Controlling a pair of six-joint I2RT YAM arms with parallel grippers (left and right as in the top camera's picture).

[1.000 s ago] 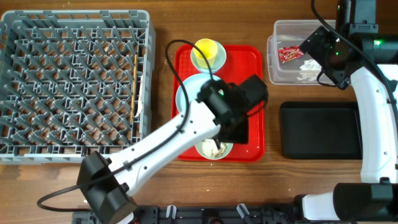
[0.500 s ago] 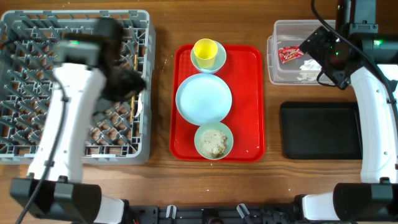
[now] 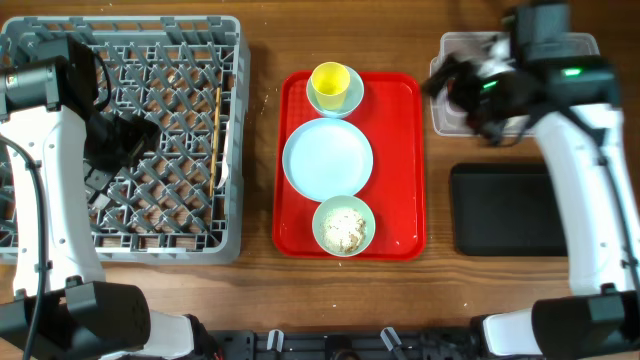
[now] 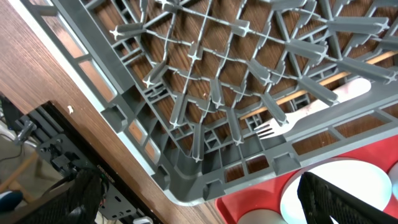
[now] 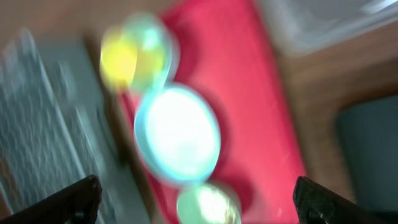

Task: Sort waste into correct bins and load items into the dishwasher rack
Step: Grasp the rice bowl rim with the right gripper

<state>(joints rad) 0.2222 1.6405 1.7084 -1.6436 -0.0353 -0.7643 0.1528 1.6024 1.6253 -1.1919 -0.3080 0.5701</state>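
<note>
The bowl of rice lies below and back, so my right gripper moves back next, toward the rack (image 3: 120,60) and down onto the bowl's rack-side rim (image 3: 316,227), bare of rice.
The grey dishwasher rack (image 3: 120,60) fills the left; the thin wooden stick (image 3: 217,130) lies in it near its right wall. My left gripper (image 3: 105,165) hangs over the rack, open and empty; in its wrist view (image 4: 214,208) the jaws stand wide apart above the rack's corner (image 4: 186,186). On the red tray (image 3: 400,150) are the yellow cup (image 3: 332,82) in a bowl, the pale blue plate (image 3: 327,158) and a bowl of rice (image 3: 343,228). My right gripper (image 3: 455,85) is open over the clear tub (image 3: 445,45). The wrapper and white scraps are hidden.
The black tray (image 3: 515,210) lies below the tub at the right. A white fork (image 4: 273,127) lies in the rack by the stick (image 4: 298,96). The right wrist view is blurred; it shows the plate (image 5: 177,134) and red tray (image 5: 261,118).
My left arm has swung from over the red tray to the left, over the rack. My right arm has moved left above the tub and now covers the wrapper.
</note>
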